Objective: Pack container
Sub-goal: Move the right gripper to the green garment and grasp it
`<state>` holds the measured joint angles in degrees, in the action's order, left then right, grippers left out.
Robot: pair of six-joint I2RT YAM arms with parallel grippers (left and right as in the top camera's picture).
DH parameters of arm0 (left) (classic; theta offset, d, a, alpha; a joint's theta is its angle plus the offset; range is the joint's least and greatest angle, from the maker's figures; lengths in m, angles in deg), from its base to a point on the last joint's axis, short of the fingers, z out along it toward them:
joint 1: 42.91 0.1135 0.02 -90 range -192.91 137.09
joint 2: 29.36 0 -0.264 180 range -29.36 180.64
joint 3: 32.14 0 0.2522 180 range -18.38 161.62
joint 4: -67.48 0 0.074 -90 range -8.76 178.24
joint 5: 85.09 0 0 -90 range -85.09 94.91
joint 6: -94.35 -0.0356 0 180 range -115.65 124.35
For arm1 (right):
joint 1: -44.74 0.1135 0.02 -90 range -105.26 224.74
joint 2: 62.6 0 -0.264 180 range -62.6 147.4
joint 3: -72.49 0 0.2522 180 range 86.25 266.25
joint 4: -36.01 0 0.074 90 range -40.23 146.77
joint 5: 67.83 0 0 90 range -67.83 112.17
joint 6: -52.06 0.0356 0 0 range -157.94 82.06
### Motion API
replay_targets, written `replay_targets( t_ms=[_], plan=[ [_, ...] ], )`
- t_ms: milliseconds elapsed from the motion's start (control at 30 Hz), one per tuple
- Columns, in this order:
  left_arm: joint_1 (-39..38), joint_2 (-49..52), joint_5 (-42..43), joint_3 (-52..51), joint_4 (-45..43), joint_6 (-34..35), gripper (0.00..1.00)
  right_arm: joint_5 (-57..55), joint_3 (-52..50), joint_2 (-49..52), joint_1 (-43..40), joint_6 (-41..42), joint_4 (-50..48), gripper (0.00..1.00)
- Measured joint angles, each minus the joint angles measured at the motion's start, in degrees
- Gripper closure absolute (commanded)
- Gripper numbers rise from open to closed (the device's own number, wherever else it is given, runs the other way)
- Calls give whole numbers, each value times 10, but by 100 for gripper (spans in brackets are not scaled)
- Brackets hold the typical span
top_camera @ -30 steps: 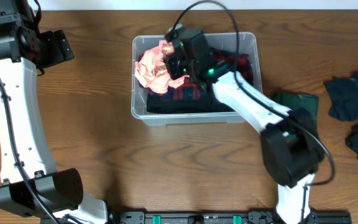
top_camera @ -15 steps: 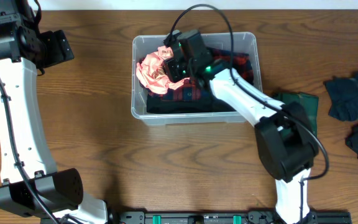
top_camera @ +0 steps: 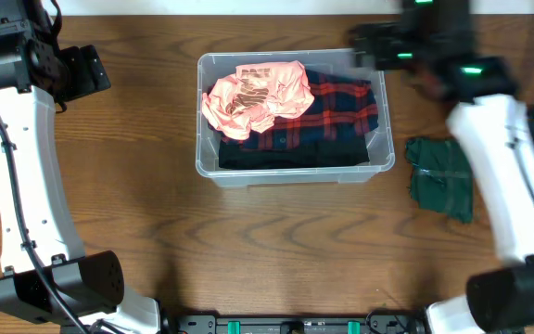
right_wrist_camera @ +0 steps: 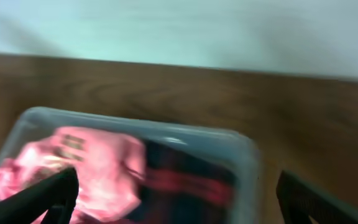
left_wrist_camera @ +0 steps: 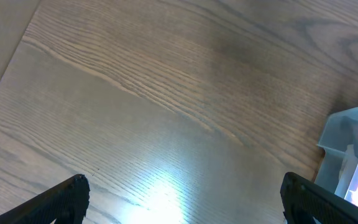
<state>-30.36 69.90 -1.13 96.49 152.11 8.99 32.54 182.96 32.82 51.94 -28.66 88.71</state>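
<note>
My right gripper is above and forward of the dark green cloth, which is still unpacked. Next it will swing back and down onto that cloth's edge by the navy garments.
The clear plastic container (top_camera: pixel 290 178) stands at the table's middle back. A crumpled pink garment (top_camera: pixel 253 97) lies in its left half on top of a red-and-navy plaid cloth (top_camera: pixel 341 107). My right gripper (top_camera: pixel 364 42) hovers blurred above the container's back right corner. In the right wrist view it is open (right_wrist_camera: pixel 179 205) with nothing between its fingers, looking down on the container's rim (right_wrist_camera: pixel 166 134) and the pink garment (right_wrist_camera: pixel 98 168). My left gripper (top_camera: pixel 86 72) hangs far left, open (left_wrist_camera: pixel 185 202) over bare wood, with the container's corner (left_wrist_camera: pixel 347 143) at the right edge.
A dark green cloth (top_camera: pixel 441 176) lies on the table right of the container. Dark navy garments (top_camera: pixel 527 148) are piled at the right edge. The table's back edge meets a pale wall (right_wrist_camera: pixel 179 31).
My right gripper opened and let go of the pink garment, which now lies in the container. The right arm swung up and back to the right. The left arm stayed still.
</note>
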Motion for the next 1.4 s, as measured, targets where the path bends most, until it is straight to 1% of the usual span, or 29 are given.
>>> replay_targets(
  t_ms=[100,267,433,533,833,967,1167,1200,1267,1300,1367,1400],
  plan=[
    [0,0,0,0,0,0,2,0,2,-12,-75,8,85,1],
    [0,0,0,0,0,0,2,-4,-3,3,-179,23,236,1],
    [0,0,0,0,0,0,2,-9,-49,9,-239,27,289,1],
    [0,0,0,0,0,0,2,-11,-103,10,-266,30,285,1],
    [0,0,0,0,0,0,2,-13,-279,12,-324,37,194,1],
    [0,0,0,0,0,0,2,-11,-342,12,-329,28,125,1],
    [0,0,0,0,0,0,2,1,-402,12,-329,-9,21,1],
    [0,0,0,0,0,0,2,2,-410,12,-329,-13,9,4],
    [0,0,0,0,0,0,2,5,-430,12,-329,-23,-17,16],
    [0,0,0,0,0,0,2,7,-439,12,-329,-28,-30,25],
    [0,0,0,0,0,0,2,17,-455,12,-329,-30,-54,46],
    [0,0,0,0,0,0,2,19,-457,10,-329,-33,-61,55]
  ],
)
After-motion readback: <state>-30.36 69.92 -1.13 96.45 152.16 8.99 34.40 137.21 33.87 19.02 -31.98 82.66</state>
